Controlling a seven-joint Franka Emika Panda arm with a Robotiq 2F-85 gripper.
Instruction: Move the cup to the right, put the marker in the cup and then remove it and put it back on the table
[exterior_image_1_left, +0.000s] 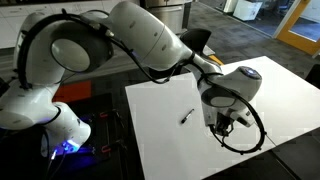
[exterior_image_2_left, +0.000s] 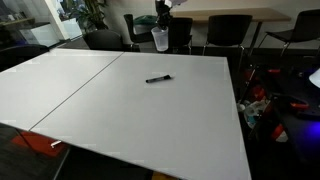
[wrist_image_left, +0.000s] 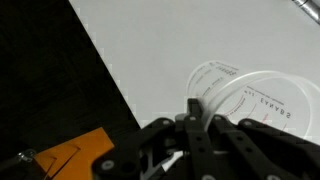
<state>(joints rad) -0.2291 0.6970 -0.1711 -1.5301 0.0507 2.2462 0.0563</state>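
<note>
The clear cup (exterior_image_2_left: 160, 39) has its base above the table, so next my gripper will lower it onto the bare white table below it and let go of the cup's side.
The clear cup (exterior_image_2_left: 160, 39) hangs at the far edge of the white table (exterior_image_2_left: 100, 100), with my gripper (exterior_image_2_left: 162, 24) coming down on it from above. In the wrist view my gripper (wrist_image_left: 195, 112) is shut on the cup's (wrist_image_left: 255, 95) wall, one finger inside the round rim and one outside. The cup's base is up in the air, clear of the table. The black marker (exterior_image_2_left: 158, 79) lies flat near the table's middle, apart from the cup. In an exterior view the marker (exterior_image_1_left: 187, 116) lies left of the gripper (exterior_image_1_left: 222, 124); the cup is too faint to make out there.
Black chairs (exterior_image_2_left: 215, 30) stand behind the table's far edge. The table's edge (wrist_image_left: 110, 75) runs close beside the cup, with dark floor and an orange object (wrist_image_left: 75, 155) beyond it. A black cable (exterior_image_1_left: 252, 140) loops over the table by the gripper. Clutter (exterior_image_2_left: 265, 105) lies on the floor.
</note>
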